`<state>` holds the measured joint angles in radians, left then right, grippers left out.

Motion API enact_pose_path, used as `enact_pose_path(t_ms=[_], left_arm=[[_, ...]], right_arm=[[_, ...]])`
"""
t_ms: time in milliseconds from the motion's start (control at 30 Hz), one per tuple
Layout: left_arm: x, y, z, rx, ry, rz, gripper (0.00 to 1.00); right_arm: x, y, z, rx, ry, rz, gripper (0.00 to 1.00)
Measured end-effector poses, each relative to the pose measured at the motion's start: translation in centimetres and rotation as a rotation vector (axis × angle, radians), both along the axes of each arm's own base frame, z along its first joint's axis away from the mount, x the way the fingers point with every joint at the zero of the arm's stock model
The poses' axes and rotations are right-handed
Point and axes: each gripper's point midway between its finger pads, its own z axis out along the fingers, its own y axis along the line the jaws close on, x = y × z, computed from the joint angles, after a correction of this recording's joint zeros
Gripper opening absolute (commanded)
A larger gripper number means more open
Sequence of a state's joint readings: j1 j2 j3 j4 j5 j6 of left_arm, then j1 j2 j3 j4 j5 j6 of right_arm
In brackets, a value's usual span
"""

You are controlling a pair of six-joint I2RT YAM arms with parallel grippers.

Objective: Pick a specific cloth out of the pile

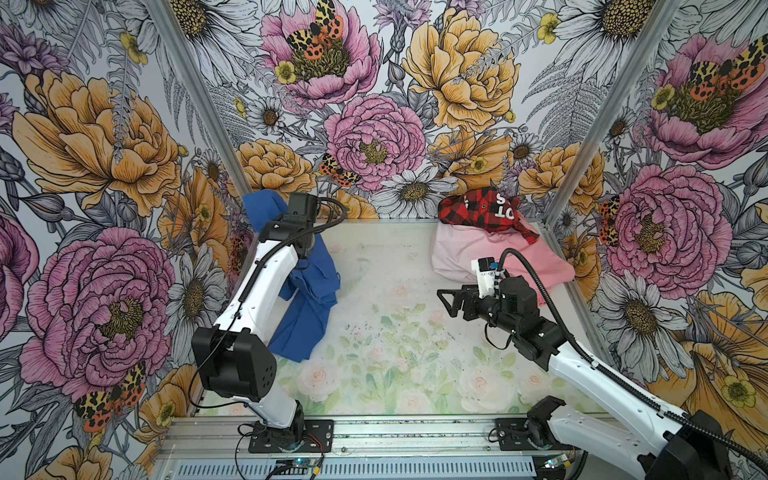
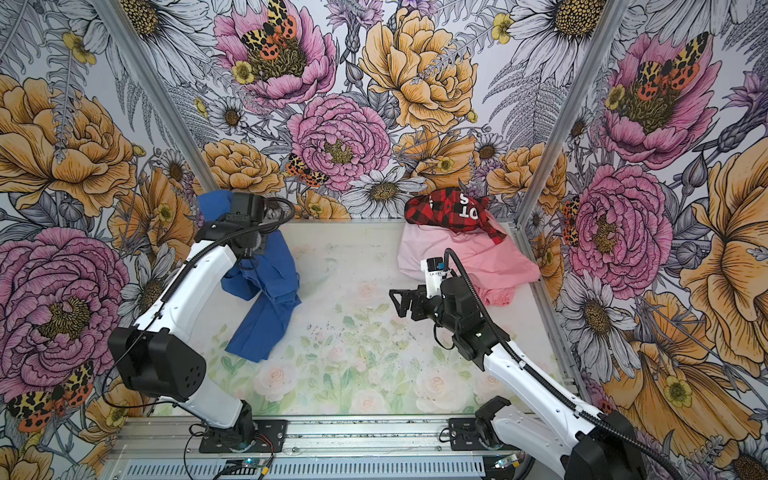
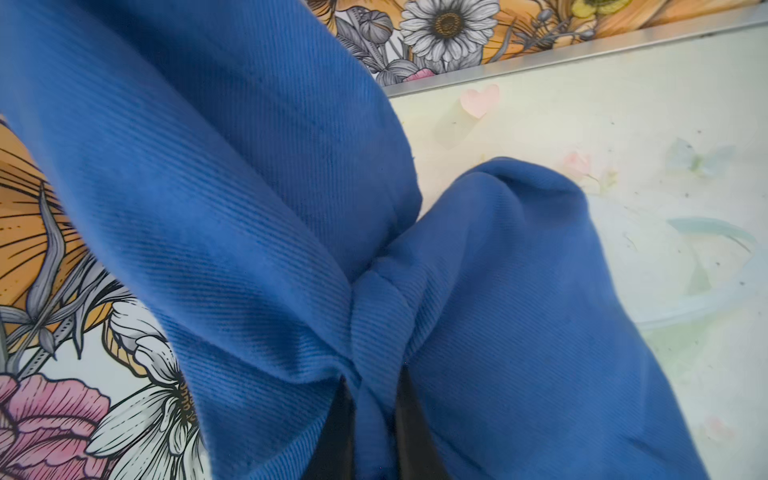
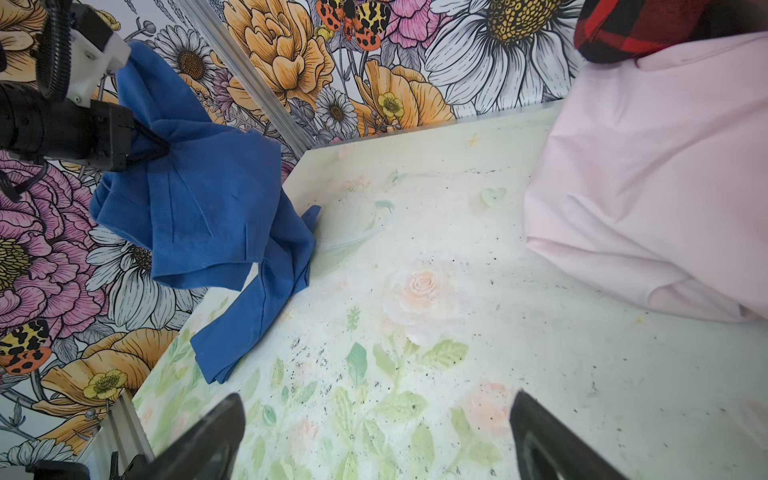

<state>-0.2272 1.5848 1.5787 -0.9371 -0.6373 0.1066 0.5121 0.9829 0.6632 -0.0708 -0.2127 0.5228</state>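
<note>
The robot will next move its left gripper down toward the cloth's lower end [image 1: 310, 312] and let go of the cloth's bunched fold there on the tabletop, since that end already lies below the gripper.
The cloth [image 1: 307, 307] is plain royal blue and hangs at the left of the table in both top views [image 2: 270, 299]. My left gripper [image 3: 376, 380] is shut on a bunched fold of it, and the fabric [image 3: 249, 208] fills most of the left wrist view. The right wrist view shows the cloth [image 4: 208, 208] draped from that gripper [image 4: 162, 147], with its lower end lying on the table. The pile [image 1: 461, 249] sits at the back right, with a red-and-black plaid garment [image 1: 486, 212] on pink ones. My right gripper [image 1: 442, 297] hovers open and empty in front of the pile [image 4: 376, 399].
Floral walls enclose the table [image 1: 395, 332] on three sides, with metal posts [image 1: 195, 104] at the back corners. A salmon pink garment [image 1: 544, 266] spreads toward the right wall. Both arm bases sit on the front rail [image 1: 415, 432].
</note>
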Motion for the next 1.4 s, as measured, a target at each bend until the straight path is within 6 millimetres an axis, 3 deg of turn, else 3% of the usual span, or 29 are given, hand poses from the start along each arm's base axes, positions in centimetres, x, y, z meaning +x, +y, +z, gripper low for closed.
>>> enact_pose_path(t_ms=[100,200,467,567,700,967,1033,1167,1267,1400], left_arm=[[-1.7,-5.1,-3.0,-0.026,0.066,-0.126,0.00],[-3.7,-8.9,-6.3,-0.175,0.144,-0.224,0.00],[-6.6,-14.6,-11.1,-0.771,0.263,-0.255,0.00],[-7.8,-15.7,-12.4,-0.958,0.297,-0.208,0.00],[-8.6,-14.6,-13.2,-1.122,0.301,-0.088,0.00],[-7.6,-8.3,-13.9,-1.351,0.206,0.179,0.02],[-7.3,-7.2,-14.5,-1.339,0.205,0.216,0.03],[-6.6,-5.1,-17.6,-1.222,0.265,0.320,0.03],[-6.8,-3.7,-19.9,-1.127,0.302,0.378,0.15],[-6.6,-3.6,-20.6,-1.013,0.330,0.346,0.31]], right_arm=[[-0.2,-0.2,0.7,0.012,-0.017,-0.005,0.99],[-0.5,-0.4,1.1,0.023,-0.029,-0.010,0.99],[-0.7,-0.6,0.3,0.017,-0.018,-0.013,0.99],[-0.8,-0.6,0.2,0.015,-0.016,-0.013,0.99],[-0.8,-0.6,-0.1,0.012,-0.010,-0.013,0.99],[-0.5,-0.5,-0.9,-0.001,0.012,-0.013,0.99],[-0.5,-0.4,-1.0,-0.001,0.013,-0.013,0.99],[-0.4,-0.4,-1.1,-0.001,0.016,-0.013,1.00],[-0.4,-0.4,-1.0,0.004,0.017,-0.015,1.00],[-0.5,-0.5,-1.3,0.003,0.021,-0.016,1.00]])
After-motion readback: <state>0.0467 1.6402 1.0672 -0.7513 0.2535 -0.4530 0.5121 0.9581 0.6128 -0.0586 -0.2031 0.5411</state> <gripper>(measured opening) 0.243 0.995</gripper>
